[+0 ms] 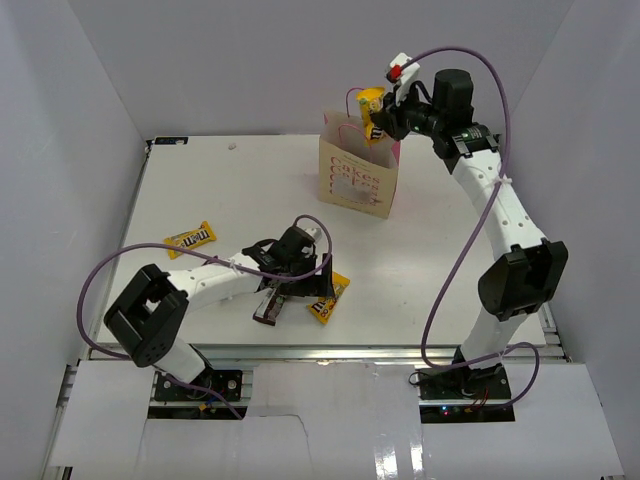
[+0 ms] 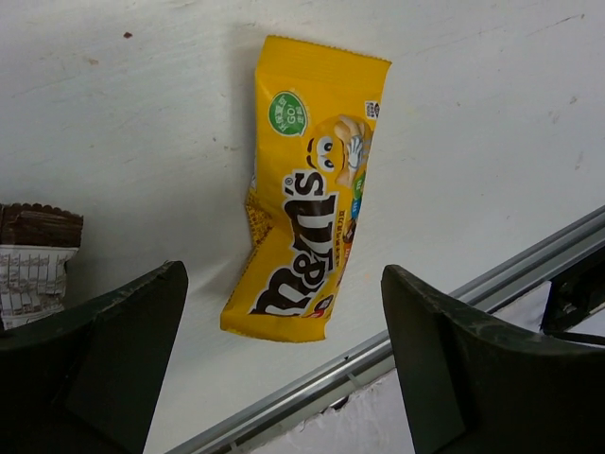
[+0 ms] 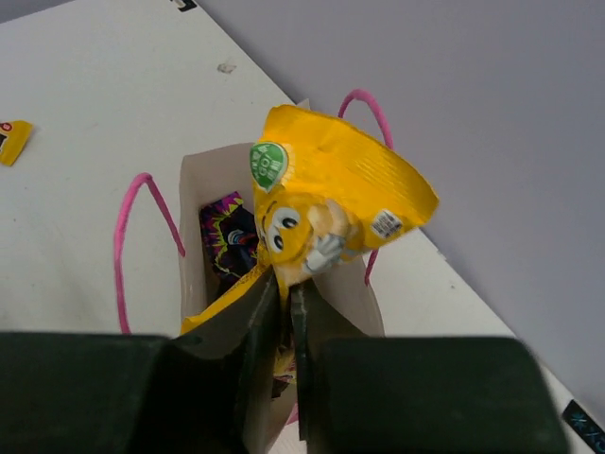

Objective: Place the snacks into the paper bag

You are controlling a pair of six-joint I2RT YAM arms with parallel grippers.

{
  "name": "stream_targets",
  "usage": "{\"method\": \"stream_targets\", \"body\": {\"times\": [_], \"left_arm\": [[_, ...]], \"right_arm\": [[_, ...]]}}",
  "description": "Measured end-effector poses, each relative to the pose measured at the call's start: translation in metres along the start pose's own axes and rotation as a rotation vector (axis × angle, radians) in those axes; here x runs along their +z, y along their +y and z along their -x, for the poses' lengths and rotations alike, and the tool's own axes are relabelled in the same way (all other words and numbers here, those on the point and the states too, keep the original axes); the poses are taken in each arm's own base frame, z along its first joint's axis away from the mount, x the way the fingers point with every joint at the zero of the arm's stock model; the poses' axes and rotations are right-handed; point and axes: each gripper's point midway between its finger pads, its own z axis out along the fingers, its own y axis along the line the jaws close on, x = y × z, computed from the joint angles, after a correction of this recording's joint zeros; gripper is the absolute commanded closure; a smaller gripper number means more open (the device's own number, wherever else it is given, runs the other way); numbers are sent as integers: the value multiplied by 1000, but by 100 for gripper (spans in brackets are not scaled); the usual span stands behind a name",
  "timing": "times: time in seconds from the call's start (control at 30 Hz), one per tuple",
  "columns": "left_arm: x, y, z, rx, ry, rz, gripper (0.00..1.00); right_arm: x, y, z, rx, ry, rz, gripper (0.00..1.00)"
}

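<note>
The gripper's open fingers are on both sides of the yellow pack's middle (image 1: pixel 331 298) (image 2: pixel 304 208), so the left gripper needs to go down and a little to the right in the top view onto it next.
The cream paper bag (image 1: pixel 352 185) with pink handles stands upright at the back of the table. My right gripper (image 1: pixel 388 118) is shut on a yellow pack (image 1: pixel 370 102) and holds it just above the bag's mouth. In the right wrist view the gripper (image 3: pixel 286 284) pinches that pack (image 3: pixel 331 194) over the open bag (image 3: pixel 192 246), with a dark purple bag (image 3: pixel 227 232) inside. My left gripper (image 1: pixel 288 287) is open and hovers low over the near table. A yellow pack (image 2: pixel 307 199) lies ahead between its fingers (image 2: pixel 123 350), and a brown bar (image 2: pixel 38 251) lies to its left.
A third yellow pack (image 1: pixel 190 238) lies on the left of the table, and shows in the right wrist view (image 3: pixel 11 142). The brown bar (image 1: pixel 268 305) and yellow pack (image 1: pixel 328 298) lie close to the table's metal front rail (image 2: pixel 378 355). White walls enclose the table.
</note>
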Motion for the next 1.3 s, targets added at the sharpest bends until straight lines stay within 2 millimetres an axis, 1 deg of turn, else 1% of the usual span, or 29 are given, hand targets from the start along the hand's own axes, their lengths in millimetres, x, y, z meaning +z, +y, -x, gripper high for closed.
{"method": "stream_targets", "body": {"times": [0.03,0.07,0.1,0.13,0.17,0.27,0.33,0.37,0.43,0.5,0.57,0.6,0.63,0.7,0.73,0.8,0.87,0.93,1.0,1.03,1.1,1.13,1.2,1.27,1.3], "left_arm": [[2,-1,0,4,2,3,8],[3,-2,1,11,2,7,10],[5,-4,1,14,2,11,12],[7,-5,2,18,3,15,14],[9,-5,3,21,4,21,20],[18,-5,4,24,14,48,26],[25,-4,4,27,24,73,27],[28,-3,4,31,30,85,28],[33,-2,4,38,35,112,32],[35,-3,6,48,32,128,35],[40,-7,9,61,32,139,46],[42,-8,10,70,33,148,54],[44,-8,10,74,34,154,58],[45,-12,12,90,33,158,65],[45,-14,12,98,31,158,72],[43,-17,13,111,20,160,78],[39,-16,13,124,16,169,82],[28,-17,15,138,-1,168,82],[11,-24,22,156,-39,144,83],[0,-31,30,169,-73,121,83],[-30,-49,51,213,-166,60,84],[-46,-60,65,238,-220,30,85],[-84,-91,102,308,-351,-34,86],[-127,-130,151,387,-520,-108,87],[-147,-146,172,425,-592,-131,87]], "right_arm": [[5,0,-7,14,15,1,74],[9,0,-12,24,25,0,61],[11,0,-17,32,37,-4,53],[12,-1,-21,42,45,-8,49],[12,-2,-23,44,50,-15,42],[7,-5,-23,40,49,-35,37],[-3,-2,-26,49,54,-34,35],[-11,-2,-28,56,60,-36,35],[-32,1,-32,65,54,-32,35],[-56,4,-40,80,53,-33,34],[-83,14,-58,99,65,-29,34],[-94,20,-67,109,75,-29,33],[-103,29,-79,120,87,-21,33],[-118,52,-103,144,115,11,33],[-124,62,-115,157,130,26,33],[-136,83,-140,185,162,53,33],[-148,97,-157,209,187,62,33],[-160,104,-168,218,200,54,33],[-169,107,-173,214,198,36,33],[-173,107,-176,213,198,24,33],[-181,106,-180,213,197,2,33],[-184,105,-183,215,199,-9,33],[-187,105,-190,227,205,-21,33],[-189,105,-197,242,216,-27,33],[-190,105,-200,249,221,-28,33]]}}
